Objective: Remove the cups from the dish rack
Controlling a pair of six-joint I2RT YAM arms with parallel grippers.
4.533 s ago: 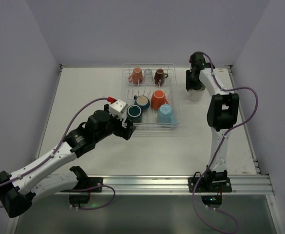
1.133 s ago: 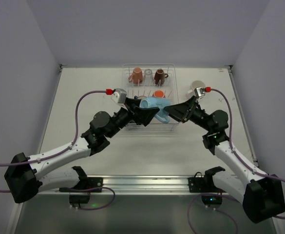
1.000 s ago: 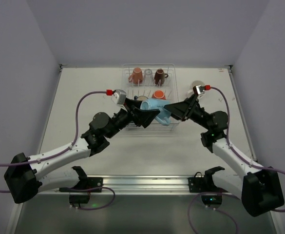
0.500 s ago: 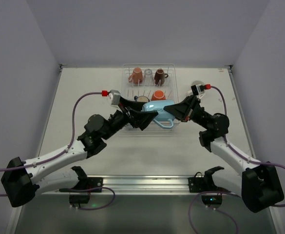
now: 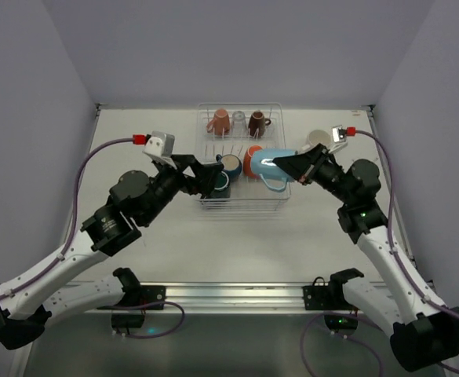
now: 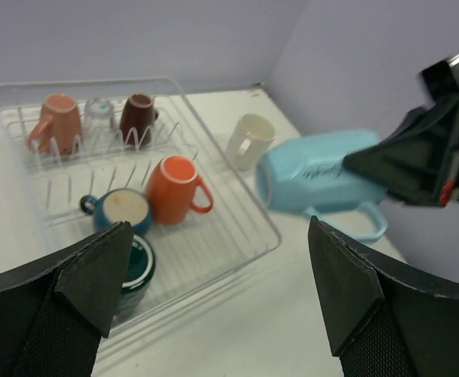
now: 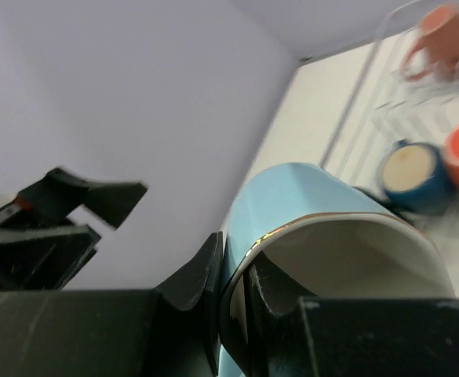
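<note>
The light blue cup (image 5: 270, 167) hangs sideways, so I will swing my right gripper over the tabletop between the cream-white cup and the right side (image 5: 355, 147), turn it fingers-down, lower it and release the cup.
My right gripper (image 5: 290, 166) is shut on the rim of the light blue cup (image 5: 270, 167) and holds it sideways in the air over the right edge of the white dish rack (image 5: 241, 205). One finger is inside the cup (image 7: 315, 212) and one outside. My left gripper (image 5: 205, 176) is open and empty above the rack's front left. In the rack are the salmon pink (image 6: 56, 118), clear glass (image 6: 98, 114), dark brown (image 6: 137, 118), orange (image 6: 173, 188), navy (image 6: 123, 210) and dark green (image 6: 135, 263) cups.
A cream-white cup (image 5: 317, 140) stands upright on the table just right of the rack, behind the held cup. Walls close the table at the back and on both sides.
Both grippers were on the light blue cup half a second ago. The left has let go and drawn back left; the right has carried the cup to the right.
</note>
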